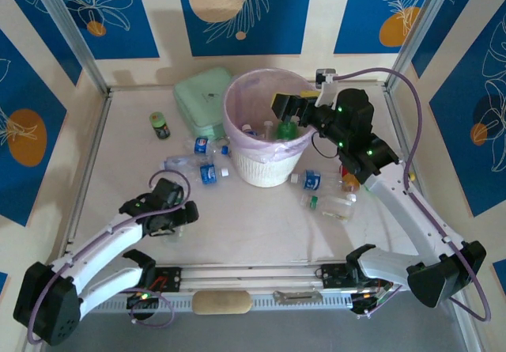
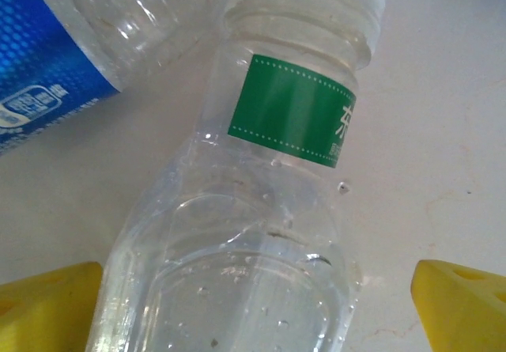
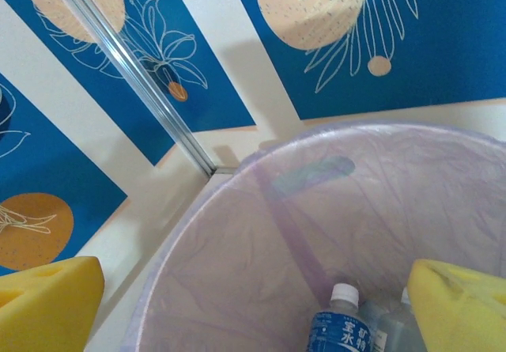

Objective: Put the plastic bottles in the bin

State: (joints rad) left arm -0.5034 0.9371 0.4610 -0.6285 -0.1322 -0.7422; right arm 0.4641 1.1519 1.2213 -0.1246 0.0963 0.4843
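Note:
The left gripper needs to move down over the clear bottle's body (image 2: 233, 289), then close its yellow fingers on the clear bottle's body.
Between the two yellow fingers of my left gripper (image 2: 257, 308) lies a clear plastic bottle (image 2: 253, 233) with a green label and a white cap; the jaws stand wide, with a gap on the right side. A blue-labelled bottle (image 2: 47, 75) lies just beyond it. In the top view that gripper (image 1: 180, 216) is low over the table, left of the bin (image 1: 245, 166). My right gripper (image 1: 288, 108) hangs open and empty over the bin's pink liner (image 3: 237, 273). A blue-labelled bottle (image 3: 340, 328) and a green bottle (image 1: 285, 129) lie inside.
More bottles (image 1: 207, 172) lie left of the bin and right of it (image 1: 328, 203). A mint-green box (image 1: 202, 99) sits left of the bin, with a dark jar with a green lid (image 1: 160, 124) to its left. Walls and metal posts enclose the table.

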